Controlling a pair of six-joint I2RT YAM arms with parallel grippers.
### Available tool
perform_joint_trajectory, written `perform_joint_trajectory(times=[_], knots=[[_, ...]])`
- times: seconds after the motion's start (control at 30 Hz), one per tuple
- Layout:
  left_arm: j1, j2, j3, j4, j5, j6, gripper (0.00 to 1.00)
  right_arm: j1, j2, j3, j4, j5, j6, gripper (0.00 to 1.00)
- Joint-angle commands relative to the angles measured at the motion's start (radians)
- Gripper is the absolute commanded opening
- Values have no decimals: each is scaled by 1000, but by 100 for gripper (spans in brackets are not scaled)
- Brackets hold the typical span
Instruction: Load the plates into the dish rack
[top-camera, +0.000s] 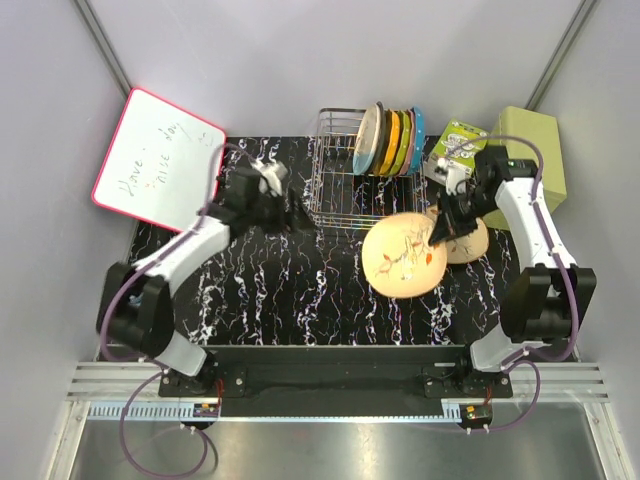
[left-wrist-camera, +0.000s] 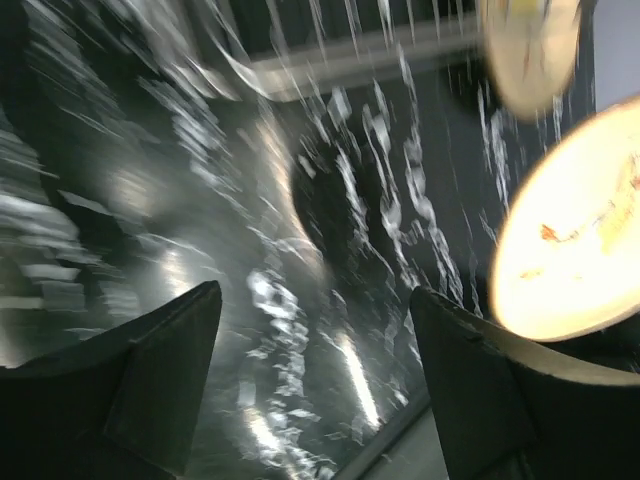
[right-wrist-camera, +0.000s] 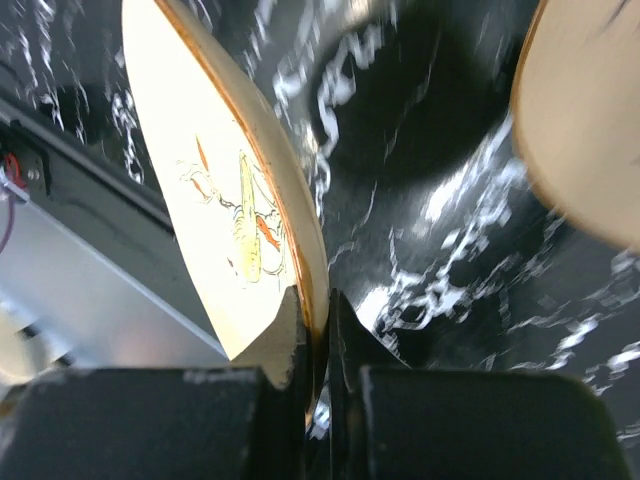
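The wires beside the cream plate in the rack are empty, so my right gripper should move outward and to the left in the top view next and release its plate there.
My right gripper (top-camera: 440, 232) is shut on the rim of a peach-tan plate with a leaf sprig (top-camera: 403, 257) and holds it tilted above the table. In the right wrist view the rim sits clamped between my fingers (right-wrist-camera: 290, 335), with the plate (right-wrist-camera: 225, 170) rising to the upper left. A second peach-tan plate (top-camera: 468, 243) lies flat behind it; it also shows in the right wrist view (right-wrist-camera: 590, 110). The silver wire dish rack (top-camera: 340, 185) holds a cream plate (top-camera: 367, 138) and a teal-blue plate (top-camera: 417, 140) on edge. My left gripper (top-camera: 277, 198) is open and empty, left of the rack.
Orange and green smaller plates (top-camera: 395, 142) stand between the two in the rack. An olive-green box (top-camera: 532, 150) and a green packet (top-camera: 460, 140) sit at the back right. A whiteboard (top-camera: 155, 160) leans at the back left. The left wrist view is motion-blurred.
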Motion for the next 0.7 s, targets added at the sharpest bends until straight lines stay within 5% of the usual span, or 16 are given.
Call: perform_joint_trajectory(times=[0.0,0.3,0.47,0.53,0.67], knots=[[88,-148,62,-155,-149,196,83,77,-44,279,-191,-91,27,0],[145,-321,-79,-112,-373,185,88,202,234,842,56,170,457,0],[162,-407,-144,-107,-334,165,88,397,445,1290,119,703,467,0],[165,-435,-173,-106,-329,159,88,491,520,1350,179,966,481,0],[167,-514,-230,-84,-330,155,88,587,601,1416,303,1256,501,0]])
